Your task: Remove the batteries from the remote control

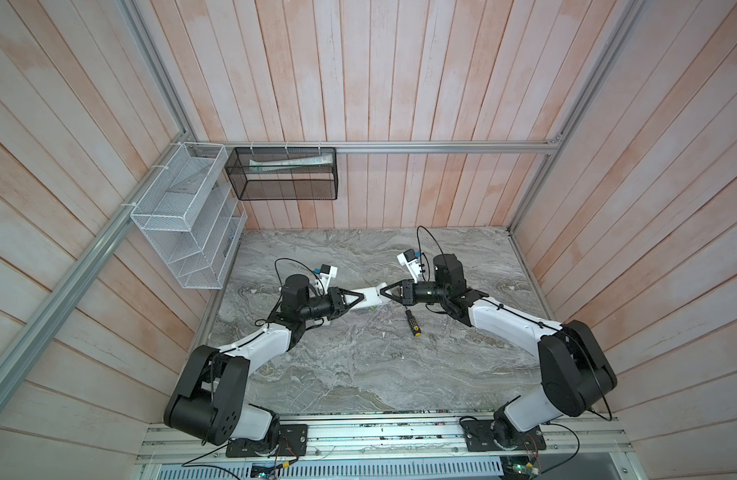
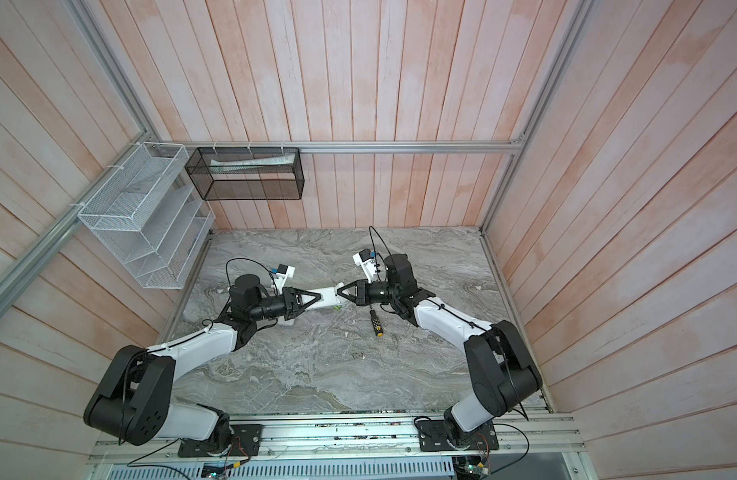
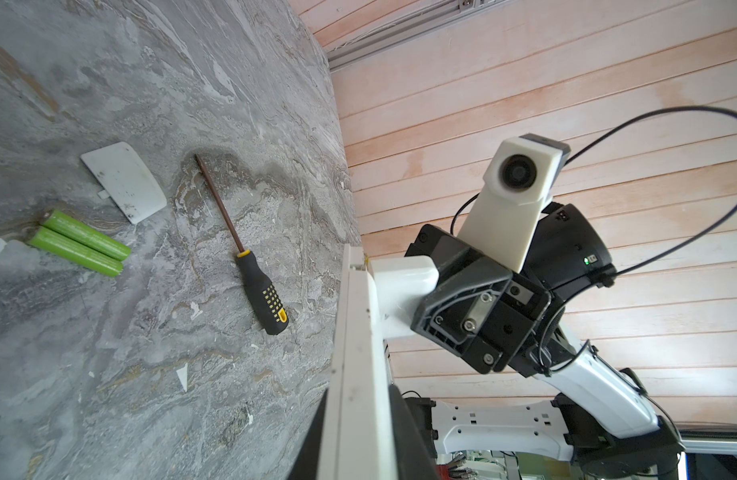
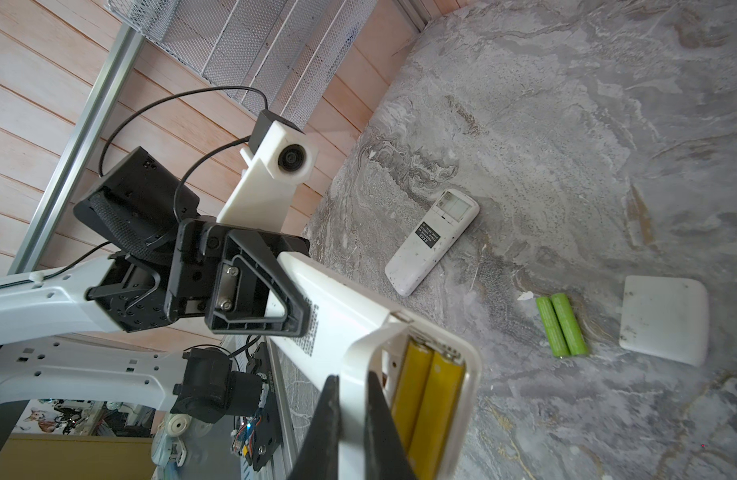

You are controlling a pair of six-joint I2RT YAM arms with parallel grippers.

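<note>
My right gripper will next pull the white cover off the remote, lower it to the clear tabletop spot beside the screwdriver's handle and release it.
A white remote control hangs above the marble table between both grippers. My left gripper is shut on its body. In the right wrist view its battery bay is exposed, with two yellow batteries side by side inside. My right gripper is shut on the white cover standing up at the bay's edge. Two lime green batteries lie together on the table.
A second white remote with an empty bay and a loose white cover lie on the table. A black-and-yellow screwdriver lies under the right gripper. White and black mesh racks hang at the back left.
</note>
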